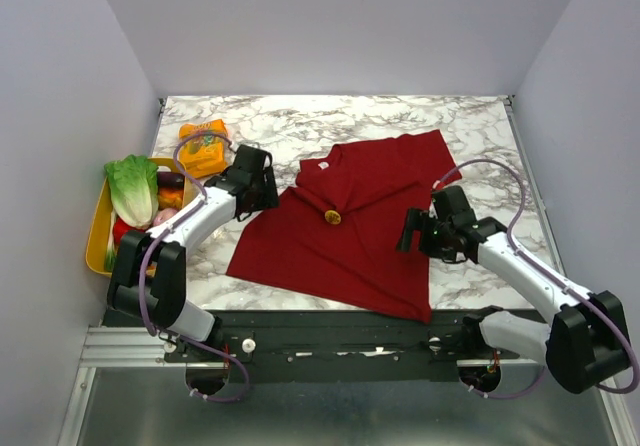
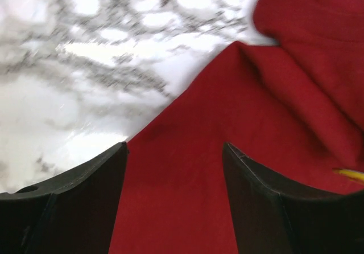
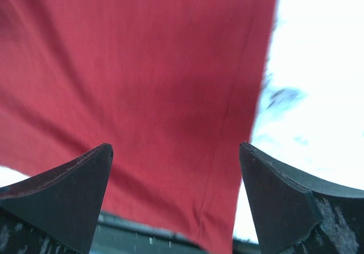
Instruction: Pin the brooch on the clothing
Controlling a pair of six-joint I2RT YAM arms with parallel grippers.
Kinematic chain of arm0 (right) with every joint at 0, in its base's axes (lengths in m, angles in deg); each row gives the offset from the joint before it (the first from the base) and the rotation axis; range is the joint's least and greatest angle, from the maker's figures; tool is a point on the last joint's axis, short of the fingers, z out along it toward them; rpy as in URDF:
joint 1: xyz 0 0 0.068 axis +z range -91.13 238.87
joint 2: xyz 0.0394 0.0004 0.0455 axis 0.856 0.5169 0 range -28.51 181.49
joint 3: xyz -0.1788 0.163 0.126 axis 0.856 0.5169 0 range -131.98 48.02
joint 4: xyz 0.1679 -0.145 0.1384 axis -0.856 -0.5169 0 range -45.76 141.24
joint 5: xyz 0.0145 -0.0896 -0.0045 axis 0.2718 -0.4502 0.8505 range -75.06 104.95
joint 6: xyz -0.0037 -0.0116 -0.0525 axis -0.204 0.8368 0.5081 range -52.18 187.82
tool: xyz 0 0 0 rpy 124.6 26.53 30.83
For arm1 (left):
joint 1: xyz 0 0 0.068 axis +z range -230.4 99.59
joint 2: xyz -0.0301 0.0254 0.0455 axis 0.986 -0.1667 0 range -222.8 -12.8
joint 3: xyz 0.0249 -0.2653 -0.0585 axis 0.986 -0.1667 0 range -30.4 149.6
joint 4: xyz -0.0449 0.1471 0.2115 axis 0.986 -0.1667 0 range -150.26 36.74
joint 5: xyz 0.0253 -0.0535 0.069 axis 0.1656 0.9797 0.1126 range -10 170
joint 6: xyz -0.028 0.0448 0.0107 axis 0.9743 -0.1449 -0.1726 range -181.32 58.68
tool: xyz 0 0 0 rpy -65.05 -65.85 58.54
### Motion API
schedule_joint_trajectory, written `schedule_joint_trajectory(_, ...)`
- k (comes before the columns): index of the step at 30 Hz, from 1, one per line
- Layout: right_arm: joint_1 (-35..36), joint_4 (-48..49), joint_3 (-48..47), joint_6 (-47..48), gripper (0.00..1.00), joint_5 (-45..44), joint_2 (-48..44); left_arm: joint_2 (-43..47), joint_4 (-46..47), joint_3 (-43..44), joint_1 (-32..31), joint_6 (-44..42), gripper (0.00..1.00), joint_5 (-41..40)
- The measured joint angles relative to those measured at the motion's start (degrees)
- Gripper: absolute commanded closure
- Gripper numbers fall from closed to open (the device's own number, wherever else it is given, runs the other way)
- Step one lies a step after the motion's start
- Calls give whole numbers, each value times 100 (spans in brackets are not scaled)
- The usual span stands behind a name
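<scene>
The shirt's near corner point(image 1: 423, 315) point(image 3: 217, 240) is below and back from my right gripper, over the black bar, so the gripper should move back and down onto it next.
The clothing point(image 1: 360, 221), a dark red T-shirt, lies crumpled on the marble table, its collar with a white label toward the far left. The brooch point(image 1: 333, 217), a tiny yellow-gold disc, rests on the shirt's middle. My left gripper point(image 1: 268, 190) stands open at the shirt's left edge with nothing between its fingers. In the left wrist view that gripper point(image 2: 175, 146) hangs over red cloth point(image 2: 239, 111), and a yellow sliver of the brooch point(image 2: 350, 175) shows at the right edge. My right gripper point(image 1: 408, 234) is open at the shirt's right side. The right wrist view shows it point(image 3: 176, 147) empty above the shirt's hem point(image 3: 142, 66).
An orange snack packet point(image 1: 204, 146) lies at the far left of the table. A yellow tray point(image 1: 97, 234) holding lettuce point(image 1: 133, 188) and other play food sits at the left edge. Grey walls enclose three sides. A black rail point(image 1: 330, 331) runs along the near edge.
</scene>
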Motion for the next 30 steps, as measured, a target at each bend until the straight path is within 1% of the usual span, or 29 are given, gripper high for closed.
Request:
schedule_joint_trajectory(3,452,-310,0,-101,0,42,118,160,-492,-127,184,280,24,-133)
schedule_joint_trajectory(8,1180,-990,-2,-337,1,-2,343,131,-1593,-111,212,514,23,-590)
schedule_joint_trajectory(11,1427,-1488,-81,-459,0,-166,306,72,-2194,-17,212,533,22,-909)
schedule_joint_trajectory(14,1613,-1976,-299,-531,0,-378,249,68,-2557,-15,214,522,22,-1071)
schedule_joint_trajectory(19,1897,-2415,-337,-632,4,-492,160,-28,-2691,-131,214,450,22,-1003)
schedule_joint_trajectory(21,2046,-2487,-271,-669,5,-461,177,-205,-2675,-162,214,398,22,-953)
schedule_joint_trajectory(24,2321,-2516,-155,-741,10,-330,354,-511,-2616,-227,214,343,22,-905)
schedule_joint_trajectory(27,2535,-2424,94,-796,34,-155,616,-553,-2610,-225,216,291,22,-885)
schedule_joint_trajectory(28,2570,-2391,173,-782,54,-101,678,-553,-2612,-225,219,291,22,-885)
schedule_joint_trajectory(29,2597,-2332,262,-815,72,-44,739,-553,-2610,-225,219,286,22,-887)
schedule_joint_trajectory(30,2612,-2280,343,-800,83,20,796,-553,-2610,-225,219,282,23,-887)
